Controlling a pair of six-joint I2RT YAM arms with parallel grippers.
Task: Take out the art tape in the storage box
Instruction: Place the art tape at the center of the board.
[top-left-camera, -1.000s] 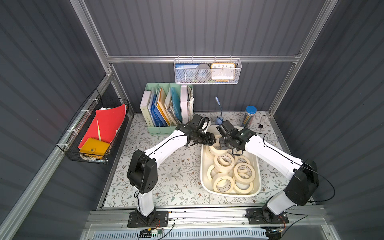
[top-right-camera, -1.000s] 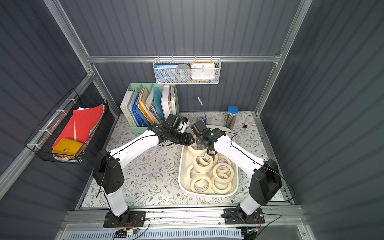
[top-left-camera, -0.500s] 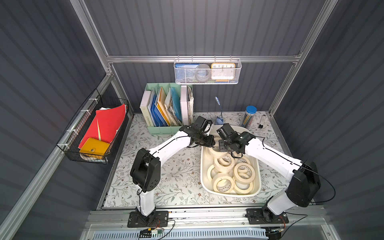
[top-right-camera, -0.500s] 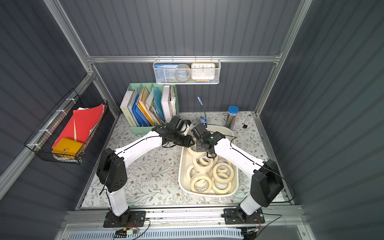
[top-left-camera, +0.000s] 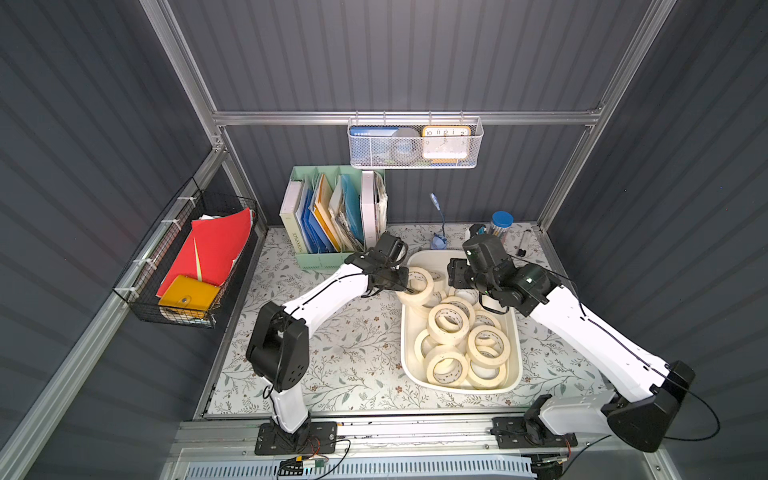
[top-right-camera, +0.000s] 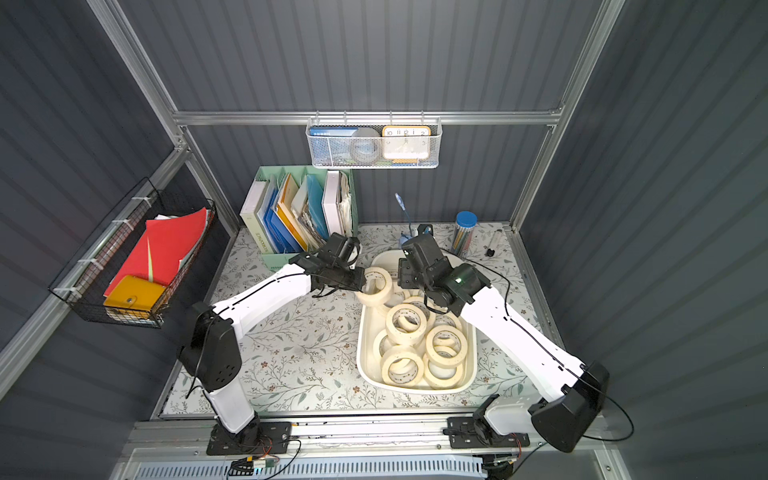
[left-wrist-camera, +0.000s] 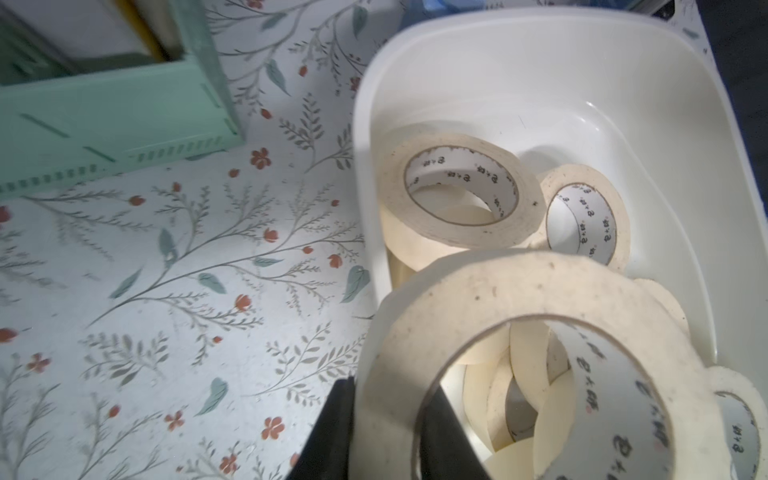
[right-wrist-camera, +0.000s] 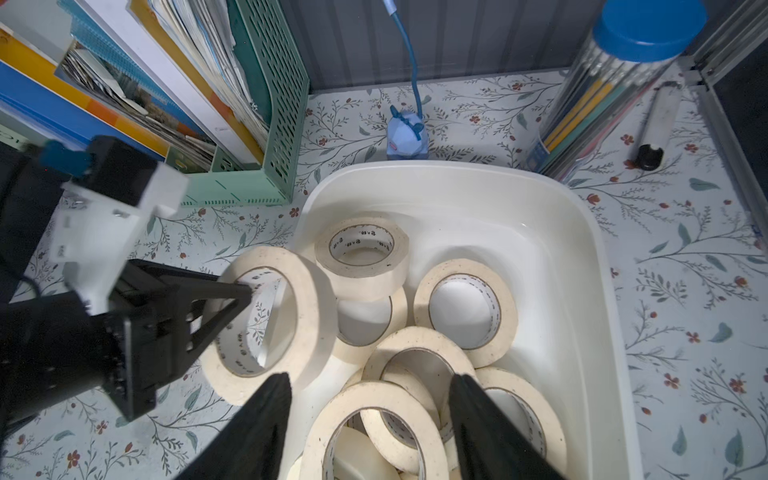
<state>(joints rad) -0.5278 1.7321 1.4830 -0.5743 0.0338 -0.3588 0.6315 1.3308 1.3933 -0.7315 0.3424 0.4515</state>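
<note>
Next, the left gripper carries the roll away from the box (top-left-camera: 517, 353), toward the black wire basket and down, then lets go, since the tabletop by the organizer is bare.
My left gripper (top-left-camera: 409, 284) (left-wrist-camera: 388, 395) is shut on one cream roll of art tape (top-left-camera: 420, 281) (top-right-camera: 376, 284) (left-wrist-camera: 519, 291) (right-wrist-camera: 316, 307). One finger is inside the ring and the other is outside. The roll hangs tilted over the left rim of the white storage box (top-left-camera: 517, 353) (top-right-camera: 360, 353) (left-wrist-camera: 361, 166) (right-wrist-camera: 598, 266), at its far end. My right gripper (top-left-camera: 454, 275) (top-right-camera: 405, 274) (right-wrist-camera: 372, 378) is open just right of that roll, above the box, holding nothing. Several more rolls (top-left-camera: 449, 324) (right-wrist-camera: 361, 245) lie piled in the box.
A mint-green file organizer (top-left-camera: 332, 216) (right-wrist-camera: 270, 124) stands just behind the left arm. A small blue lamp (top-left-camera: 438, 241) and a blue-lidded pencil tube (top-left-camera: 500, 224) sit behind the box. A white mesh basket (top-left-camera: 415, 143) hangs on the back wall. A black wire basket (top-left-camera: 195, 257) hangs on the left wall.
The left gripper has shut on the roll that the right gripper was holding. The right gripper has opened, let it go and moved up.
</note>
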